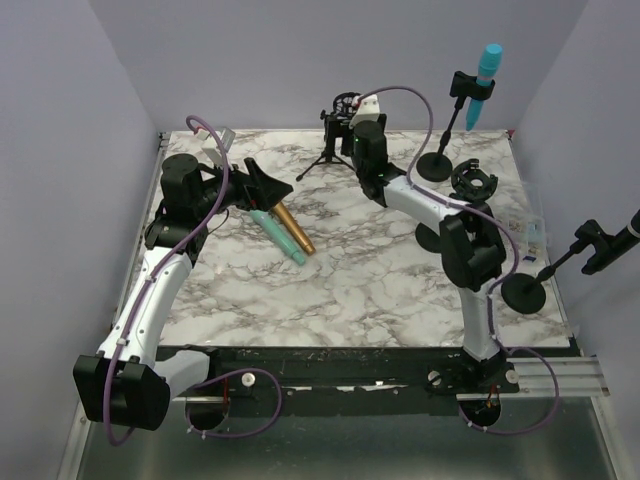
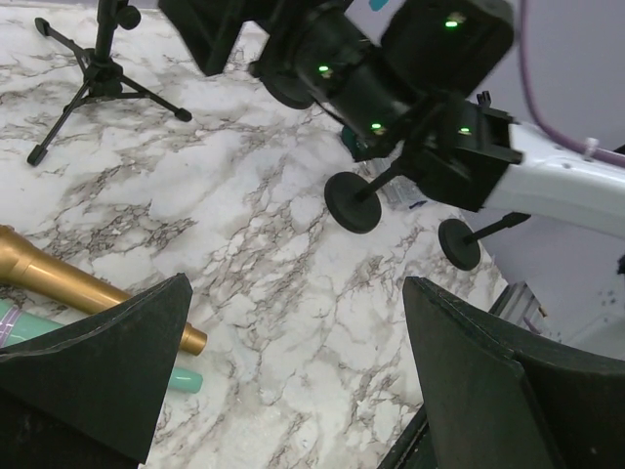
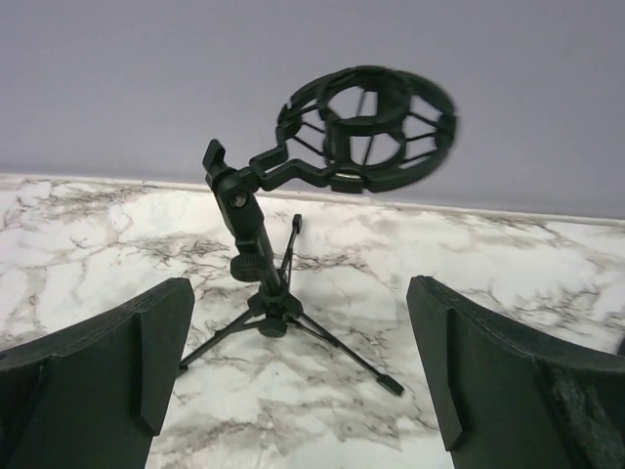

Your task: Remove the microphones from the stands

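The right gripper rises and swings to the right in the top view next, to the head of the clipped cyan microphone.
A cyan microphone sits tilted in the clip of a round-base stand at the back right, with no gripper near it. My right gripper is open and empty at the back centre, facing a small tripod stand whose shock mount is empty. My left gripper is open and empty well above the table at the left. A gold microphone and a teal microphone lie side by side under and in front of it. The gold one shows beside my left finger.
A second round-base stand with an empty clip stands at the right edge. Another shock mount sits on a stand by the right arm's elbow. The right arm crosses the back of the left wrist view. Walls close the table's back and sides.
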Tool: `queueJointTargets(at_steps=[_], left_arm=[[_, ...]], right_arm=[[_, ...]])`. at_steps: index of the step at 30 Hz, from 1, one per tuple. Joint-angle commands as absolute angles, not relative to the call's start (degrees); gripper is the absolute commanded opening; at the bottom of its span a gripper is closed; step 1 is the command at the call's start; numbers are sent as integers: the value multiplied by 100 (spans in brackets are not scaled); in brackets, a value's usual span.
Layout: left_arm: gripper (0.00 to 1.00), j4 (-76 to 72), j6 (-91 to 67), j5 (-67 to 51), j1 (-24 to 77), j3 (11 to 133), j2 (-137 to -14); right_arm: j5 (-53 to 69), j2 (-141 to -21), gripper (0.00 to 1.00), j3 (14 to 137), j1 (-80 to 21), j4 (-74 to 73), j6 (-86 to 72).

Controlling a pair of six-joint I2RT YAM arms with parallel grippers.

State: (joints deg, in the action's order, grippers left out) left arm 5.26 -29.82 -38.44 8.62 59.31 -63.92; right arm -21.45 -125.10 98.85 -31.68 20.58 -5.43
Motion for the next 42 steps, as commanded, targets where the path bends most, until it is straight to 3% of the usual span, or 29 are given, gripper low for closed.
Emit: queueJointTargets(at_steps=[1,7,14,28,35,38,42], left_arm=[[93,389,-2948,-3916,835,5880,-6378],[93,369,-2988,-3974,835,5889,-6346],[93,332,-3039,-4019,837,5871,-6407],[93,378,-3006,-3998,835,5896,-6499],[93,411,-2972,-3960,835,5905,-6577],[93,446,-2929,-3925,835,5914,-6595],[93,457,-2918,-3902,839,5911,-6639]], right_arm=[[-2309,-11427,100,8858,-3019,2175,-383],[-2295,-10495,100,8357,-2672,1952,-226],[-2202,-10151,100,9330,-1826,1156,-142],[-2788,-11402,100,12123,-747,579,721],[-2725,-12059,100,12647,-477,521,689],[-2642,-12243,96,12747,-338,473,563],[-2339,-12349,80,12708,-225,448,497]])
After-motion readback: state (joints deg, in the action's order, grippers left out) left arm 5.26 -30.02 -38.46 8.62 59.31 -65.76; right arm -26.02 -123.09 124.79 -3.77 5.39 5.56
